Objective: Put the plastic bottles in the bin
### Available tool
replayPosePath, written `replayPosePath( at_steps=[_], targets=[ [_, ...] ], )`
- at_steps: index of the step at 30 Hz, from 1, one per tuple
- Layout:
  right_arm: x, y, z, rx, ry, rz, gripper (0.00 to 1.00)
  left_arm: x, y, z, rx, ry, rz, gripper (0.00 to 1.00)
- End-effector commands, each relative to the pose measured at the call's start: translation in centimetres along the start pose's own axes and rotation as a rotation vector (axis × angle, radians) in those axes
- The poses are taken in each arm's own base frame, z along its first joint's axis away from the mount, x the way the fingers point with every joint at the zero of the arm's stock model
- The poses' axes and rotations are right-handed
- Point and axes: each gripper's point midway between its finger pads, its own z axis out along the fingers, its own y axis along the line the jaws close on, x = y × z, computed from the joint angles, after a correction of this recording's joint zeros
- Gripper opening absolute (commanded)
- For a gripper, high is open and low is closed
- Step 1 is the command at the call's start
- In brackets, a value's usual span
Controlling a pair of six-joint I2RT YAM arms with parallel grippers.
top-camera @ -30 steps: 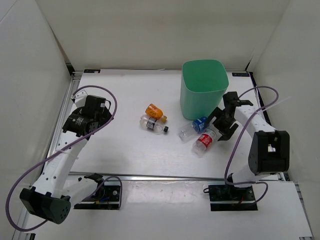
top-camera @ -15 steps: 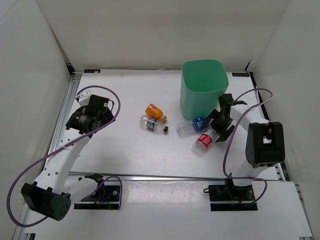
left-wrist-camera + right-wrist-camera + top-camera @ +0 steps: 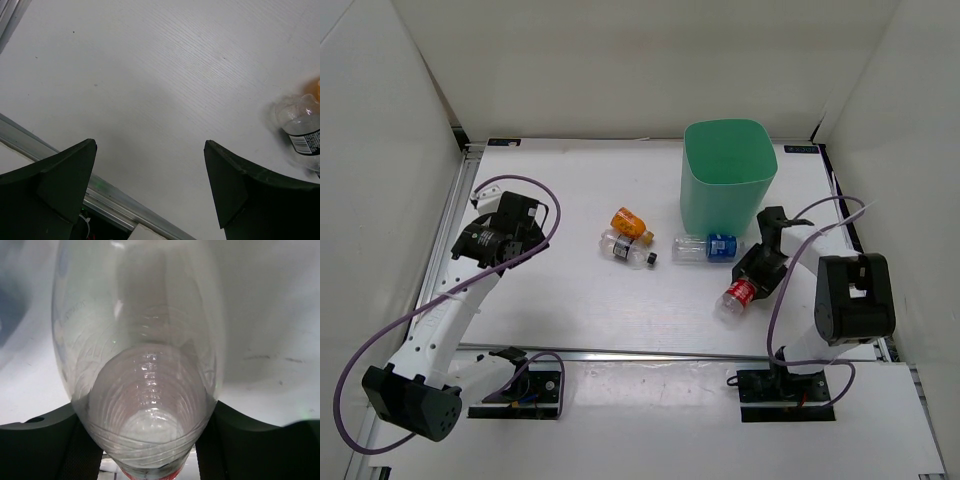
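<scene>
I should lift my right gripper and carry it outward over the bin's opening (image 3: 728,154) to release the red-label bottle (image 3: 739,294), since the bin's rim stands well above the gripper.
The mint-green bin (image 3: 727,178) stands at the back right. My right gripper (image 3: 754,272) is shut on the clear red-label bottle (image 3: 739,294), which lies low in front of the bin. In the right wrist view that bottle (image 3: 142,365) fills the space between both dark fingers (image 3: 47,440). The blue-label bottle (image 3: 706,247) lies on its side left of it. The orange bottle (image 3: 628,222) and the black-cap bottle (image 3: 625,249) lie together mid-table. My left gripper (image 3: 506,224) is open over bare table at the left; in its wrist view the gripper (image 3: 150,150) holds nothing and the black-cap bottle (image 3: 300,125) shows at the right edge.
White walls enclose the table on three sides. A metal rail (image 3: 650,353) runs along the near edge, seen also in the left wrist view as a rail (image 3: 60,160). Purple cables (image 3: 430,310) loop beside both arms.
My right gripper has shut on the red-label bottle and drawn it toward the near right. The blue-label bottle has swung round in place and lies level. The left arm has barely shifted.
</scene>
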Motion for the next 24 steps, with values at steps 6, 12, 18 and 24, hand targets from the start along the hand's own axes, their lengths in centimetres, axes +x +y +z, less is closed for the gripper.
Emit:
replayPosePath(
  at_steps=[6,12,18,24],
  targets=[
    [0.5,-1.2,-8.7,-0.046,-0.155,-0.025,0.47,-0.2,0.0,-0.8,0.025,-0.016,-0.056,1.00],
    [-1.0,3.0,-24.7,-0.357,-0.437,-0.086,0.48,0.7,0.0,-0.2,0.027,-0.002,-0.061,1.00],
    [-4.5,8.8,-41.3,-0.642,-0.742,-0.177,0.47,0.8,-0.8,0.3,0.040,0.014,-0.060,1.00],
    [-10.4,15.2,-43.0,-0.730,-0.822,-0.196,0.47,0.3,-2.3,0.0,0.070,0.025,-0.049,1.00]
  ],
)
